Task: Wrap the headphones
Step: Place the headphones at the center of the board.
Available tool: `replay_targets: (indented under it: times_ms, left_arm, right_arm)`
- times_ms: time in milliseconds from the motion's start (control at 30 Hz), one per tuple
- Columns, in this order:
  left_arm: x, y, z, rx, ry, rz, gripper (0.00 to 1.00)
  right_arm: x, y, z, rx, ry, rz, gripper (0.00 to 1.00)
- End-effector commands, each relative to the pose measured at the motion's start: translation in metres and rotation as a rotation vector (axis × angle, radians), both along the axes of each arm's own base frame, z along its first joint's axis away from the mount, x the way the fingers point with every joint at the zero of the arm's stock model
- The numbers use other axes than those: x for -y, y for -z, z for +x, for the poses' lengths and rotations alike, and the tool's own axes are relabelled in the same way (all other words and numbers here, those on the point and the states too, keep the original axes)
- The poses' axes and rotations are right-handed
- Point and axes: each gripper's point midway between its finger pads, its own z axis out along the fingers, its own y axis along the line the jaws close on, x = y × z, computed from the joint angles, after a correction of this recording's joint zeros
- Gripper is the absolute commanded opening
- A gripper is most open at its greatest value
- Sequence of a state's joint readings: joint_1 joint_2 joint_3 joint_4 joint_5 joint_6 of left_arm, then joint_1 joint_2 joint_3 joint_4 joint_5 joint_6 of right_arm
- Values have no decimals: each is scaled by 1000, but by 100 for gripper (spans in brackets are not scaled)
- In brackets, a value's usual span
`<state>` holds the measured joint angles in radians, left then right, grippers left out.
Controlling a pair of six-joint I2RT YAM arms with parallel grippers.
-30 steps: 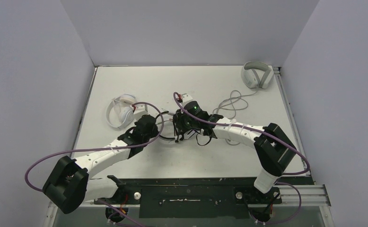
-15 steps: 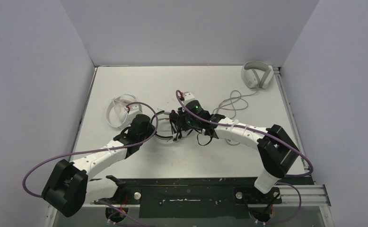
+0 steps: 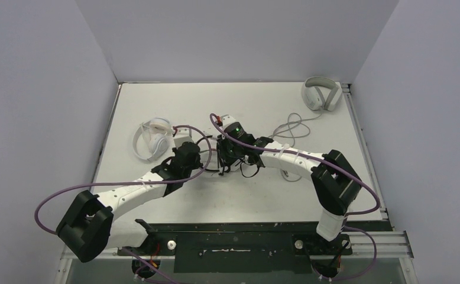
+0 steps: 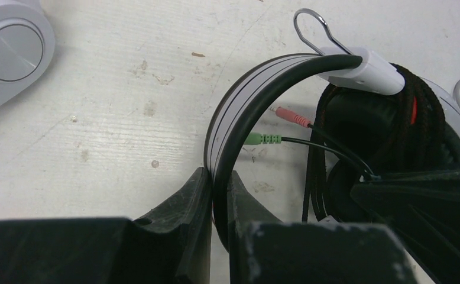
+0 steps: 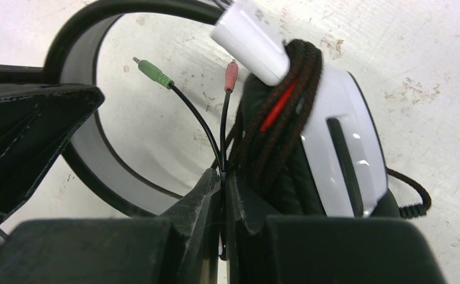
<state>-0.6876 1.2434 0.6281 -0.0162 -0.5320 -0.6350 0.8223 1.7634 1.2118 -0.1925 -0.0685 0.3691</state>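
Note:
Next, the left gripper should carry the headband [image 4: 245, 89] outward to the bare tabletop beside the all-white pair and let it go there, since the cable is wound round the cup.
The black-and-white headset [image 3: 204, 141] is held up above mid-table between my two grippers. My left gripper [image 4: 219, 177] [image 3: 207, 160] is shut on its black-and-white headband [image 4: 245, 89]. The braided black cable [image 5: 281, 124] is wound round the white ear cup [image 5: 340, 142]. My right gripper [image 5: 222, 177] [image 3: 225, 164] is shut on the thin end of that cable, just below where the green plug [image 5: 154, 72] and pink plug [image 5: 231, 77] branch off. The small all-white on-ear pair [image 3: 151, 139] [image 4: 9, 50] lies to the left, untouched.
A light grey over-ear pair [image 3: 321, 93] sits at the back right corner, its long grey cable [image 3: 292, 127] looping toward the middle. Grey walls close in the table on three sides. A wire hook [image 4: 313, 29] sticks out by the headband's white slider.
Both arms shifted slightly with the headset. The left wrist drew back left, then returned right. The right wrist edged left. Both grips are unchanged.

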Motion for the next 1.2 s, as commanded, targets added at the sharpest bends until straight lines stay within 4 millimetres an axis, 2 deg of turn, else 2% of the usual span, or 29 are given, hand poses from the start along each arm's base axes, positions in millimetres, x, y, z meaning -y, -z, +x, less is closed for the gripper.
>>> replay_targets:
  times_ms: [0,133,267,367,500,600,767,900,1167]
  left_arm:
    - [62,-52,10,112,178,-218,0]
    - [71,-56,10,115,202,-273,0]
    - [70,-65,14,120,187,-300,0]
    - [69,-69,18,92,186,-342,0]
    - [63,-64,21,54,168,-373,0]
    - [60,-61,21,44,167,-380,0]
    - [58,-57,17,32,179,-380,0]
    - [57,-55,16,19,182,-373,0]
    - [48,-47,21,-30,140,-392,0]
  right_arm:
    - [-10,-17,23,87,-9,50,0]
    - [-23,-8,13,46,-92,76,3]
    - [-27,7,4,-9,-132,77,5]
    - [-32,8,0,-22,-154,110,5]
    - [-41,1,-9,-27,-206,172,6]
    - [-40,-2,-13,-31,-220,184,10]
    - [-40,-12,-7,4,-206,197,11]
    - [-38,-19,-3,24,-198,197,21]
    - [-36,-43,-3,67,-205,224,29]
